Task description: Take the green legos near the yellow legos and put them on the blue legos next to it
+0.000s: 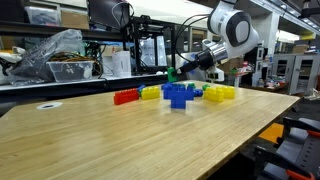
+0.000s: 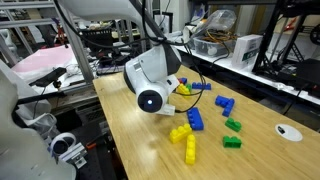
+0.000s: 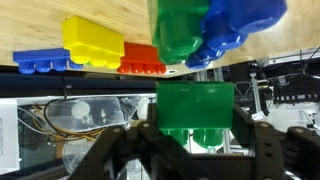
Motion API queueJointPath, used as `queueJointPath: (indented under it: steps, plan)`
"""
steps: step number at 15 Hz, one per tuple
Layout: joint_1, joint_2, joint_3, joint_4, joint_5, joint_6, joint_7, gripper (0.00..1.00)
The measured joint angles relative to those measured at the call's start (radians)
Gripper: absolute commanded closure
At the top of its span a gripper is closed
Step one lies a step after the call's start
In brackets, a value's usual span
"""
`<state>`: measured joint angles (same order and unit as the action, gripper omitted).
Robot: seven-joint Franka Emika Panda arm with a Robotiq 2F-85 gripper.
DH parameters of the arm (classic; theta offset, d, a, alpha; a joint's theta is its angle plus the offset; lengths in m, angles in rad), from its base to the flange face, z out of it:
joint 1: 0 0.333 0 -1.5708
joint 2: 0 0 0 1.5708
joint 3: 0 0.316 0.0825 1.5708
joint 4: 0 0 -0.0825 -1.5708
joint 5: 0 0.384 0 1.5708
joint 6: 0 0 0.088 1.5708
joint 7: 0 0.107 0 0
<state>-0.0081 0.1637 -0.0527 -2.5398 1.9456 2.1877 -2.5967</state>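
The green brick is still hanging clear above the blue legos. My gripper will next go down onto the top of the blue legos and let go of the brick.
My gripper is shut on a green lego brick; the wrist picture stands upside down. In an exterior view the gripper hangs just above the blue legos, with the green brick at its tip. In the wrist view another green brick lies against the blue pile. The wider yellow legos lie beside the blue pile, with a bit of green between them. In the other exterior view the arm hides the gripper.
A shorter yellow group and a red row lie on the other side of the blue pile; both show in the wrist view, yellow and red. Loose blue, yellow and green bricks lie on the wooden table. Shelves stand behind.
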Motion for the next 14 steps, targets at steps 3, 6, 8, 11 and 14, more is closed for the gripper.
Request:
queueJointPath:
  steps: [3,6,8,11,14]
  plan:
    - [-0.002,0.004,-0.007,-0.002,0.005,0.000,0.000,0.55]
    - [-0.002,0.013,-0.011,-0.006,0.005,0.000,0.000,0.55]
    - [-0.002,0.024,-0.012,-0.006,0.005,0.000,0.000,0.55]
    - [-0.002,0.044,-0.012,-0.006,0.006,0.000,0.000,0.55]
    - [-0.002,0.054,-0.012,-0.005,0.011,-0.004,0.000,0.55]
